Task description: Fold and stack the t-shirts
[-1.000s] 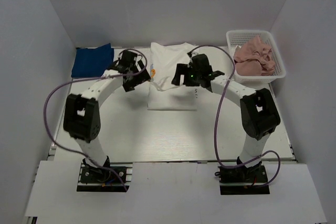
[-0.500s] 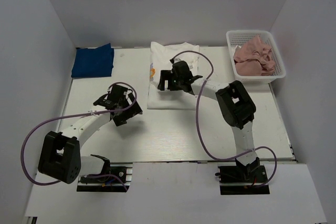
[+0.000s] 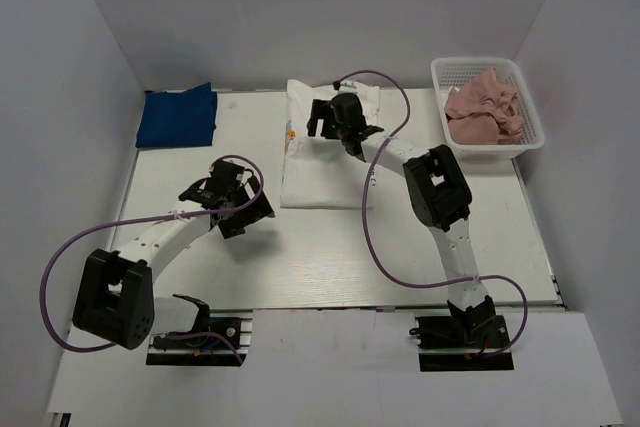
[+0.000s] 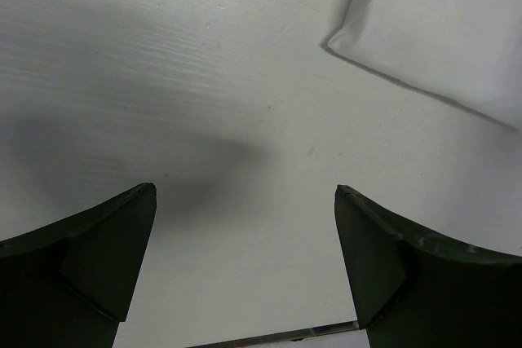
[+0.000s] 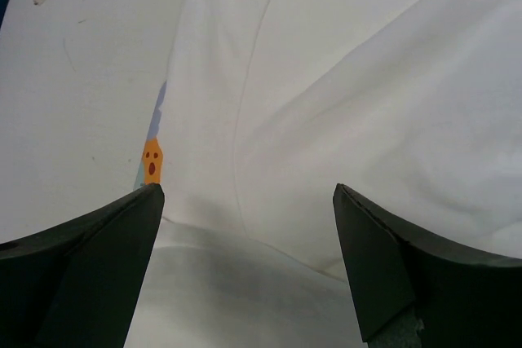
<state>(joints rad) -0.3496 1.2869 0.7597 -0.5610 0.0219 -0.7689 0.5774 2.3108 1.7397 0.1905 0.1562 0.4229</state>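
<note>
My fingers are above the shirt's far part, so I will lower my right gripper back and to the right in the top view, onto the shirt's cable-side near corner [image 3: 371, 206].
The white t-shirt [image 3: 325, 172] lies partly folded at the table's middle back, a bit of orange print [image 5: 152, 160] showing at its left edge. My right gripper [image 3: 328, 119] is open and empty just above its far part; the right wrist view [image 5: 245, 193] shows white cloth [image 5: 351, 103] between the jaws. My left gripper [image 3: 246, 213] is open and empty over bare table left of the shirt's near-left corner [image 4: 424, 30]; the left wrist view [image 4: 245, 193] shows only table between its jaws. The folded blue t-shirt [image 3: 177, 117] lies at the back left. The pink t-shirt [image 3: 484, 109] is crumpled in the basket.
The white mesh basket [image 3: 536, 127] stands at the back right corner. White walls close in the back and both sides. Purple cables loop from both arms; the right arm's cable [image 3: 372, 207] hangs over the shirt's right side.
My left arm pulled back from the shirt's left edge to the near-left table. My right gripper moved left across the white shirt and then toward its far end.
</note>
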